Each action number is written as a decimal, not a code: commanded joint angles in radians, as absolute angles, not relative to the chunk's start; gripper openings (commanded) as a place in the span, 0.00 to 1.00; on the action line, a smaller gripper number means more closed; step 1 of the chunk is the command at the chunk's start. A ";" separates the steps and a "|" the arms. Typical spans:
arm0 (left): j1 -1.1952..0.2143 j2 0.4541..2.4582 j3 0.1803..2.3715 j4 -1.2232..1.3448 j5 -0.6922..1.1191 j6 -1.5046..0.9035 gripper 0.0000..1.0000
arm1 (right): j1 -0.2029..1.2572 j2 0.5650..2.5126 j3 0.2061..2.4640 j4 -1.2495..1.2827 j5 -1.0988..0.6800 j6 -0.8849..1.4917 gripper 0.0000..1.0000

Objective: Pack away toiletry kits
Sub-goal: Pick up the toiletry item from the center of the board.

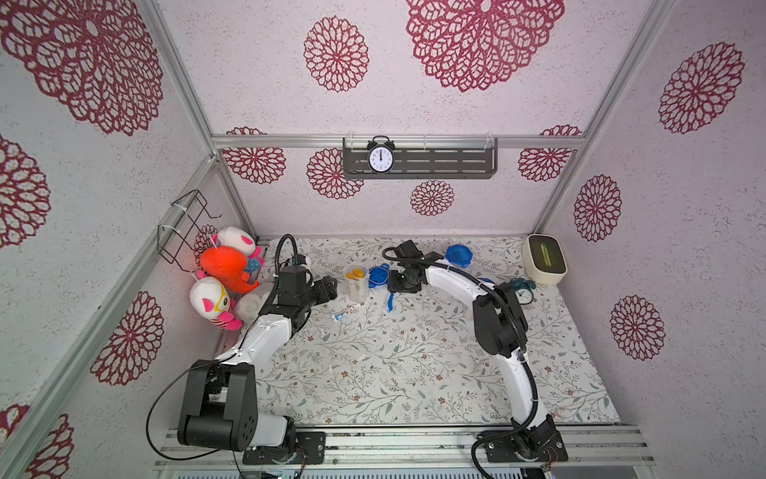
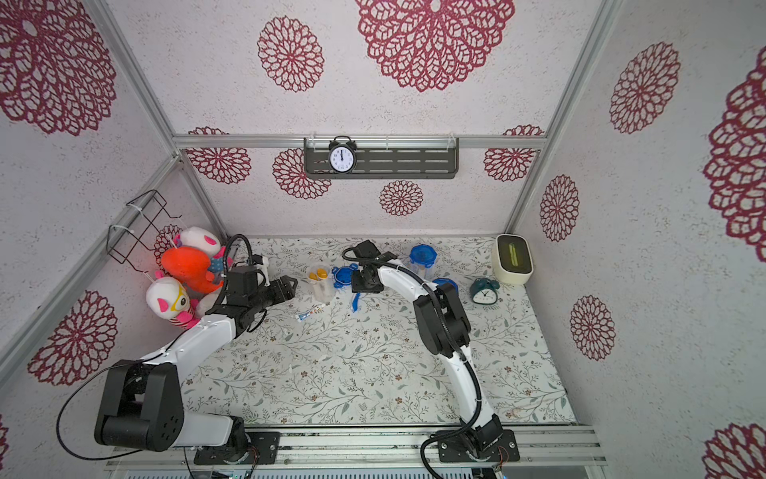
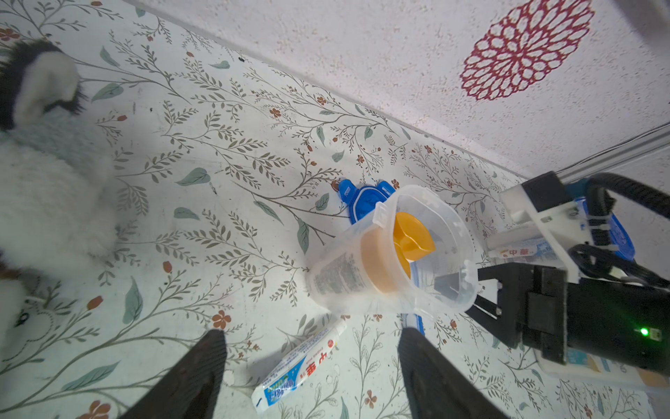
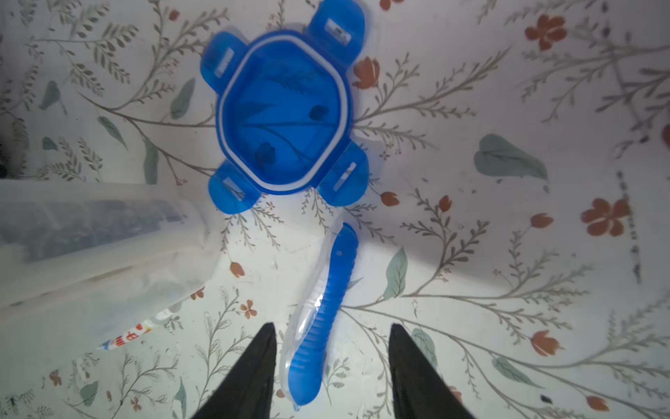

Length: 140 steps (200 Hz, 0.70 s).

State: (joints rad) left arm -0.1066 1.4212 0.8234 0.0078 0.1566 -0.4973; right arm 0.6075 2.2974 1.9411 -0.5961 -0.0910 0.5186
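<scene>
My right gripper moves down onto the blue toothbrush's end by the lid (image 1: 391,295) (image 4: 342,247) next and closes its open fingers there, since it lies flat on the tabletop below.
An open clear jar (image 1: 356,286) (image 3: 391,261) stands at the back middle of the table, holding white bottles with orange caps (image 3: 413,239). Its blue four-tab lid (image 1: 379,277) (image 4: 286,112) lies flat beside it. A blue toothbrush (image 1: 390,302) (image 4: 326,315) in a clear wrapper lies on the table, one end below the open fingers of my right gripper (image 4: 332,326) (image 1: 393,290), which hover above it. A small toothpaste tube (image 1: 347,312) (image 3: 301,366) lies in front of the jar. My left gripper (image 3: 311,332) (image 1: 333,289) hovers open just left of the jar, empty, with the tube below it.
A closed jar with a blue lid (image 1: 459,255) stands at the back. Another blue lid (image 2: 445,284) shows behind the right arm. A teal alarm clock (image 1: 523,290) and a white box (image 1: 544,259) sit back right. Plush toys (image 1: 224,269) crowd the left wall.
</scene>
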 commanded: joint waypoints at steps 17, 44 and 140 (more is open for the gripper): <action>-0.101 1.432 0.790 0.053 0.174 -0.483 0.79 | 0.605 2.316 1.966 -0.542 -0.098 0.605 0.44; -0.100 1.443 0.782 0.073 0.168 -0.474 0.80 | 0.606 2.354 1.979 -0.514 -0.103 0.611 0.42; -0.112 1.616 0.995 0.060 0.174 -0.491 0.99 | 0.627 2.413 2.022 -0.636 0.046 0.547 0.28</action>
State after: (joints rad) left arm -0.1066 1.5703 0.9199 0.0887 0.1734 -0.4911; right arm 0.6189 2.4123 2.0136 -0.5426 -0.0525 0.5812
